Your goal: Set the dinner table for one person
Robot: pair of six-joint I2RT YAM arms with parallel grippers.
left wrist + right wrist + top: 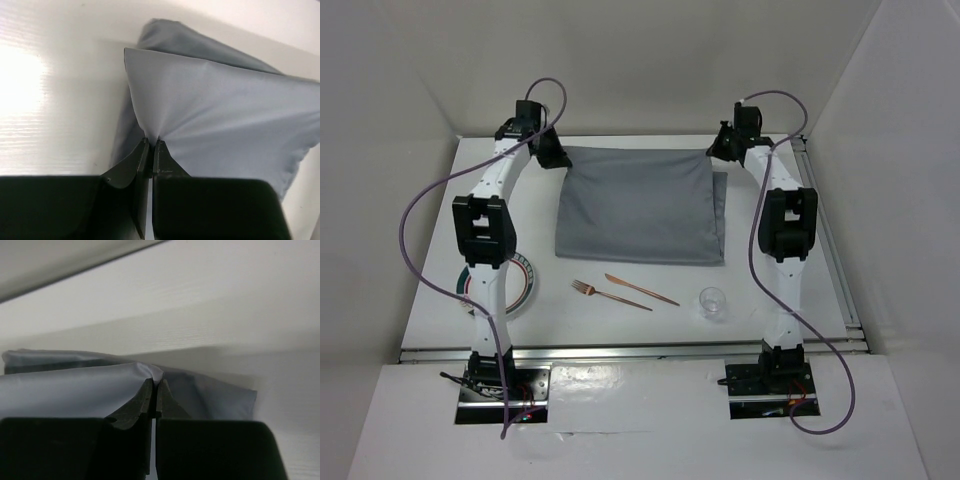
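The robot's right gripper is to carry the cloth to the right in the top view next, over the lower layer's uncovered corner (720, 177) (244, 399), and let go of it there.
A grey cloth (640, 205) lies folded on the white dinner table (800, 270), its upper layer lifted at the far corners. My left gripper (558, 152) is shut on the cloth's far left corner; in the left wrist view the jaws (151, 141) pinch the cloth (215, 105). My right gripper (718, 150) is shut on the far right corner; in the right wrist view the jaws (156, 382) pinch the cloth (70, 385). A copper fork (608, 295) and knife (640, 289) lie near the front. A clear glass (714, 302) stands to their right. A green-rimmed plate (522, 285) sits partly under the left arm.
White walls enclose the table on three sides. A metal rail (830, 250) runs along the right and front edges. Purple cables (420, 215) loop beside both arms.
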